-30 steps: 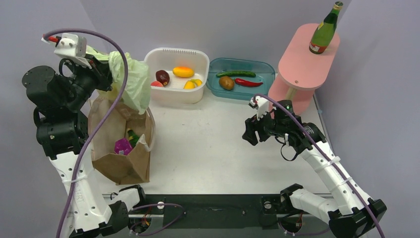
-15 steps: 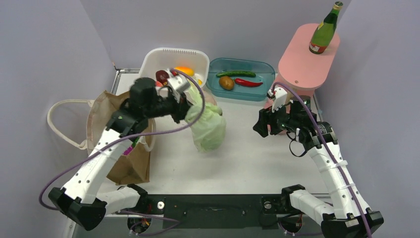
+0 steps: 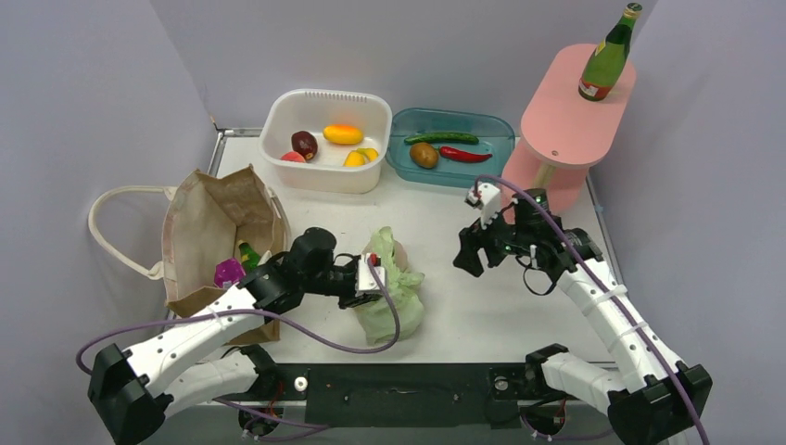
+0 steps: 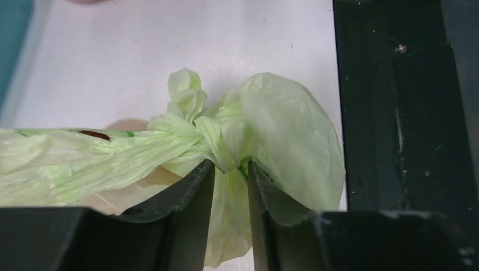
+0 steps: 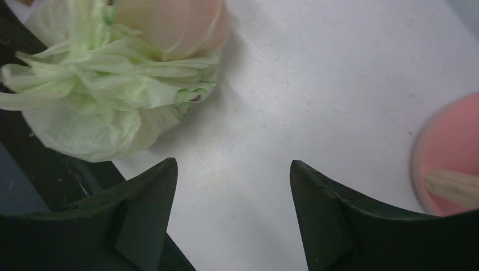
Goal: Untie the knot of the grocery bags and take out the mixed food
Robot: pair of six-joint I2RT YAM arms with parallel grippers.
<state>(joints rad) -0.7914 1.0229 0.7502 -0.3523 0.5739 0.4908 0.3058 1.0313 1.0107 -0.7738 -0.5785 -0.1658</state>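
Note:
I need to shift my right gripper to the left in the top view next and turn it onto the twisted piece of the bag beside the knot (image 3: 410,277) (image 5: 103,78), since the bag is still tied.
The pale green plastic bag (image 3: 393,295) sits knotted on the table near the front middle. My left gripper (image 3: 378,274) is at its left side, slightly open around the film just below the knot (image 4: 195,116). In the left wrist view the fingers (image 4: 230,165) stand narrowly apart with the plastic loose between and beyond them. Something pale pink shows through the bag (image 5: 169,22). The brown paper bag (image 3: 218,218) stands open at the left, with a purple packet (image 3: 228,273) and a green bottle (image 3: 248,255) inside. My right gripper (image 3: 466,252) hovers open to the right of the plastic bag (image 5: 96,101), its fingers (image 5: 231,164) holding nothing.
A white tub (image 3: 324,95) of fruit and a teal tray (image 3: 454,116) with a cucumber, chilli and potato stand at the back. At the back right a pink stand (image 3: 565,120) carries a green glass bottle (image 3: 607,56). The paper bag's white handle (image 3: 111,227) loops out left.
My left arm has swung the plastic bag from above the paper bag down to the front middle of the table, where it now rests. The right gripper shifted slightly left.

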